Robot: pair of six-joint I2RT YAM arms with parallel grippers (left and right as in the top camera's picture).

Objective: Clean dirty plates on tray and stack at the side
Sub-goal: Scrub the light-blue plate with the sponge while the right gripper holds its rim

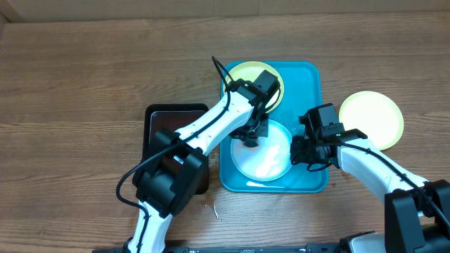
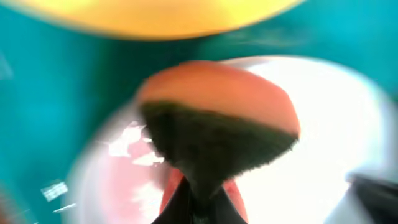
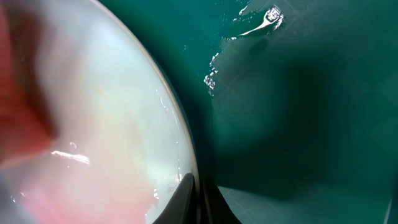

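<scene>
The left gripper lifts next, crosses to the black tray of dark liquid (image 1: 171, 121), which lies to the left in the overhead view, then lowers and releases the sponge.
The turquoise tray (image 1: 306, 91) holds two plates. A pale yellow-green plate (image 1: 242, 74) lies at its far end, partly under my left arm. A pale blue-white plate (image 1: 271, 163) lies at its near end. My left gripper (image 1: 251, 137) is shut on an orange sponge with a dark scrub face (image 2: 217, 112), which is pressed onto the white plate (image 2: 336, 124); pink wet smears show beside it. My right gripper (image 1: 301, 151) is shut on the white plate's right rim (image 3: 186, 155), one finger on each side. Another yellow-green plate (image 1: 371, 119) rests on the table right of the tray.
A smaller black tray (image 1: 169, 121) of dark liquid sits left of the turquoise tray, partly hidden under my left arm. Wooden tabletop (image 1: 84, 77) surrounds everything. Small water droplets glint on the tray floor (image 3: 261, 22).
</scene>
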